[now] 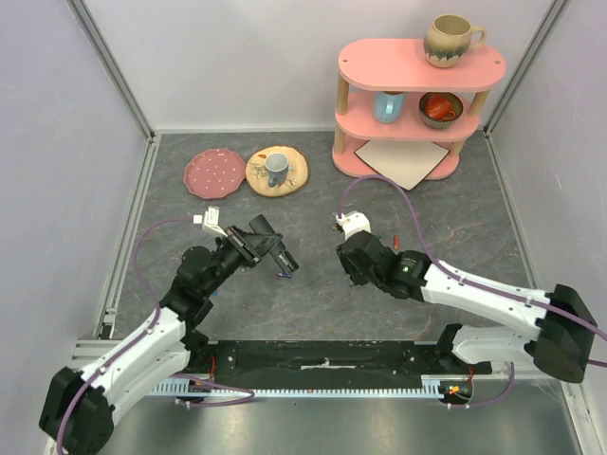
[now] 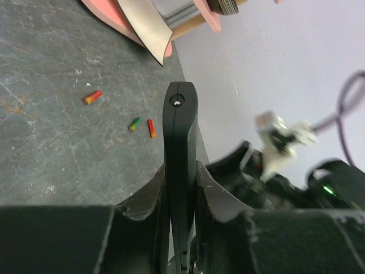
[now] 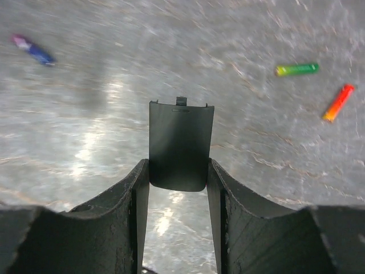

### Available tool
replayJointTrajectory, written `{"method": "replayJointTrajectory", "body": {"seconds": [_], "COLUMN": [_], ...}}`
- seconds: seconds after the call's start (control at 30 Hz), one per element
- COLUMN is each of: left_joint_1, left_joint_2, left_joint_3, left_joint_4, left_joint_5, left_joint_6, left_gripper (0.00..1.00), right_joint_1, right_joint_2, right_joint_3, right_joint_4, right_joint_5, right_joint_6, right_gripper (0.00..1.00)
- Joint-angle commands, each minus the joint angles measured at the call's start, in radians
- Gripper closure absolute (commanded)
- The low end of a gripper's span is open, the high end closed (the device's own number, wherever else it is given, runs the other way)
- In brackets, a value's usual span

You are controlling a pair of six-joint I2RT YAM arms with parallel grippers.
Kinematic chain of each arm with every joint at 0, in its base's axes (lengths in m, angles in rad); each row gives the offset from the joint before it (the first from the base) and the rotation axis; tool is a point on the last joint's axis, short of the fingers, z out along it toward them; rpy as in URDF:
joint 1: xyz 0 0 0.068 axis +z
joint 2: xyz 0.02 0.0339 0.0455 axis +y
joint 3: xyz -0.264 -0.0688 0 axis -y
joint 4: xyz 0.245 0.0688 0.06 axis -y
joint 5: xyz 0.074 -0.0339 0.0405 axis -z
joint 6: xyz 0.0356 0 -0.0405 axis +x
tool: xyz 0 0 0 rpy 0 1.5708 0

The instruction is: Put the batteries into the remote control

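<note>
My right gripper comes down next onto the bare tabletop [image 3: 197, 88] beside the green-orange battery and releases the black battery cover [image 3: 181, 137]. That spot lies clear below it.
My left gripper [image 2: 181, 171] is shut on the black remote control [image 2: 179, 114], held edge-on so it sticks out past the fingers above the table. In the top view it sits left of centre [image 1: 273, 252]. My right gripper [image 3: 178, 168] is shut on a flat black battery cover [image 3: 181, 137] with a small tab on its far edge, held well above the grey table. It faces the left gripper in the top view [image 1: 344, 258]. Loose batteries lie on the table: a red one [image 2: 92, 97], a green-orange one [image 2: 134, 124], an orange-red one [image 2: 151, 128] and a blue one [image 3: 34, 50].
A pink three-tier shelf [image 1: 417, 118] stands at the back right with mugs and a bowl, and a white board [image 1: 403, 159] lies at its foot. A pink plate [image 1: 213, 173] and a yellow plate [image 1: 289, 178] carrying a cup lie at the back left. Enclosure walls ring the table.
</note>
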Motion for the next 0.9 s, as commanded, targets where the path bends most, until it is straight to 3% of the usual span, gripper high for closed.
{"method": "replayJointTrajectory", "body": {"seconds": [0.0,0.17,0.4,0.63,0.73,0.87], "left_joint_1": [0.025,0.027,0.028,0.028,0.028,0.028], "left_joint_2": [-0.103,-0.237,-0.369,-0.421,-0.436,-0.444], "left_joint_3": [-0.056,-0.117,-0.136,-0.139,-0.146,-0.149], "left_joint_4": [-0.085,-0.125,-0.194,-0.246,-0.248,-0.24], "left_joint_5": [0.123,0.193,0.175,0.158,0.147,0.138], "left_joint_6": [0.015,-0.001,0.027,0.034,0.031,0.03], "left_gripper": [0.98,0.98,0.98,0.98,0.98,0.98], "right_joint_1": [-0.082,-0.128,-0.166,-0.214,-0.218,-0.217], "right_joint_2": [0.08,0.218,0.413,0.461,0.463,0.431], "right_joint_3": [-0.051,-0.055,0.006,0.008,0.005,-0.017], "right_joint_4": [0.067,0.152,0.185,0.206,0.206,0.208], "right_joint_5": [-0.017,-0.05,-0.03,-0.066,-0.083,-0.116], "right_joint_6": [0.035,0.091,0.166,0.209,0.207,0.204], "right_gripper": [0.54,0.54,0.54,0.5,0.43,0.24]}}
